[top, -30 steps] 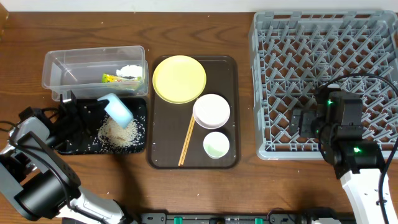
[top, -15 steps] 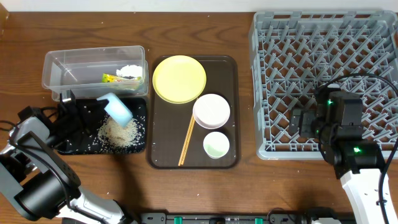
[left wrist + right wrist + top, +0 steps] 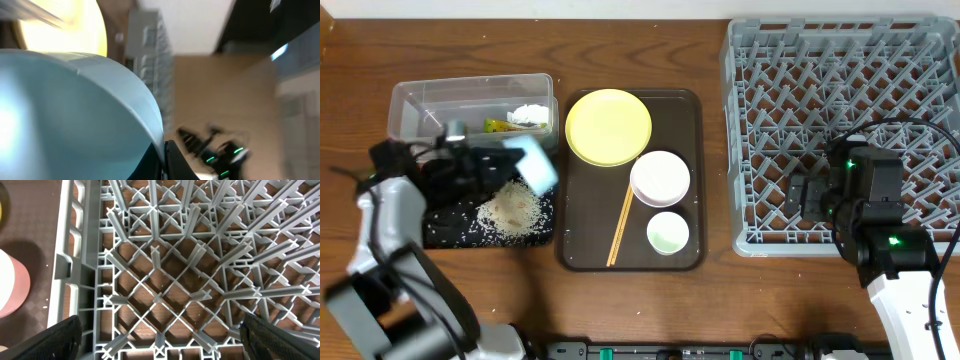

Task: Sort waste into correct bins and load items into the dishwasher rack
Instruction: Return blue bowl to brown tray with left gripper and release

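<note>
The left gripper swings over the serving tray's bare spot beside the chopsticks next. It levels and lowers the bowl, then releases it, since the black tray holds rice.
My left gripper (image 3: pixel 510 166) is shut on the rim of the light blue bowl (image 3: pixel 538 164), held tilted above the black tray (image 3: pixel 440 230), where the rice grains (image 3: pixel 510 212) lie. The bowl fills the lower left of the left wrist view (image 3: pixel 70 115), which is blurred. The clear tub (image 3: pixel 415 105) holds the yellow-green wrapper (image 3: pixel 500 126) and the white tissue (image 3: pixel 527 114). The yellow plate (image 3: pixel 608 126), white bowl (image 3: pixel 661 177), pale cup (image 3: pixel 667 233) and chopsticks (image 3: pixel 622 224) lie on the brown serving tray. My right gripper (image 3: pixel 807 195) is open and empty over the grey rack (image 3: pixel 840 60), near its front left corner (image 3: pixel 70 255).
The brown serving tray (image 3: pixel 692 130) lies between the bins and the rack. The white bowl's edge (image 3: pixel 12 290) shows at the left of the right wrist view. Bare wooden table (image 3: pixel 720 300) runs along the front.
My left arm has swung up and to the right, carrying the light blue bowl toward the serving tray. The right arm has not moved.
</note>
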Controlling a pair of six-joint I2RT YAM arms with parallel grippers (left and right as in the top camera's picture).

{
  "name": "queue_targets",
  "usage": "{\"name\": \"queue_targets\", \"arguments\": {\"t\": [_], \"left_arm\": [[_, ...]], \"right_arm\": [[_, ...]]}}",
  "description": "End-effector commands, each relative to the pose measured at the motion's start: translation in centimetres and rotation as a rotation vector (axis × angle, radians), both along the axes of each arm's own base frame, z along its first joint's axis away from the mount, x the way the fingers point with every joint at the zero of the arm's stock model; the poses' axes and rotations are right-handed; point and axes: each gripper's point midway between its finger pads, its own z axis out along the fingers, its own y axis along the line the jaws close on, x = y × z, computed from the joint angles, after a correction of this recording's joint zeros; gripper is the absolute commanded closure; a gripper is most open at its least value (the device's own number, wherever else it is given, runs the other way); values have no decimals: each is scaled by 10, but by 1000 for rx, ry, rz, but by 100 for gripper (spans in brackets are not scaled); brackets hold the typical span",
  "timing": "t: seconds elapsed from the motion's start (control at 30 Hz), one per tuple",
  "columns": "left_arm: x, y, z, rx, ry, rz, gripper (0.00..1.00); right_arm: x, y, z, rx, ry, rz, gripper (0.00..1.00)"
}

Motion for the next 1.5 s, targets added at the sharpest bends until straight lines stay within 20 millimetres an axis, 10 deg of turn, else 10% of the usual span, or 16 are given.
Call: {"name": "queue_targets", "arguments": {"t": [0.0, 0.37, 0.77, 1.0, 1.2, 1.47], "left_arm": [[-9, -30, -11, 273, 12, -88, 94], [-35, -98, -86, 919, 78, -399, 94], [-46, -129, -124, 1136, 116, -502, 86], [-44, -133, -112, 1114, 114, -482, 54], [-41, -161, -63, 962, -19, -481, 49], [-58, -181, -66, 966, -42, -560, 49]], "right_arm": [[3, 2, 8, 5, -21, 4, 1], [3, 2, 8, 5, -20, 4, 1], [3, 2, 8, 5, -20, 3, 1], [3, 2, 8, 5, -20, 3, 1], [2, 2, 7, 4, -17, 4, 1], [2, 2, 7, 5, -16, 3, 1]]}}
